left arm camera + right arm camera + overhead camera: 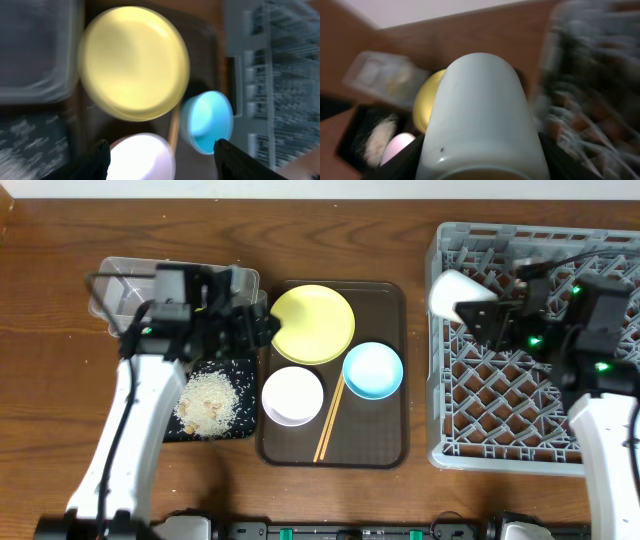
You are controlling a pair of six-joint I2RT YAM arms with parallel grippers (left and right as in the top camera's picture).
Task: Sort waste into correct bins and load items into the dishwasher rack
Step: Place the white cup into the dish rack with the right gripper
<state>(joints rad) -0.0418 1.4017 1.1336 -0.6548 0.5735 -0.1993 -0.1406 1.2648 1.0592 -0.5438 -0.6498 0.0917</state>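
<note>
The cup [452, 290] comes down next as my right gripper draws back and tilts downward, then releases it. The rack's empty near part lies below and back from my gripper.
My right gripper [472, 308] is shut on the small pale cup [452, 290], holding it over the left edge of the grey dishwasher rack [500, 430]. The cup [482, 115] fills the right wrist view between both fingers [400, 165]. My left gripper [258, 326] hovers open and holds nothing, between the clear tub [125, 285] and the yellow plate [313, 323]. The left wrist view shows the plate [132, 62], light-blue bowl [207, 120] and white bowl [142, 157] below its spread fingers [102, 160]. White rice scraps [208, 402] lie in the black tray [175, 430]. The chopsticks [330, 420] rest between the bowls.
A brown serving tray [390, 450] carries the plate, the light-blue bowl [372, 370], the white bowl [292, 395] and the chopsticks. It sits between the black tray and the rack. Bare wooden table [40, 380] lies to the far left.
</note>
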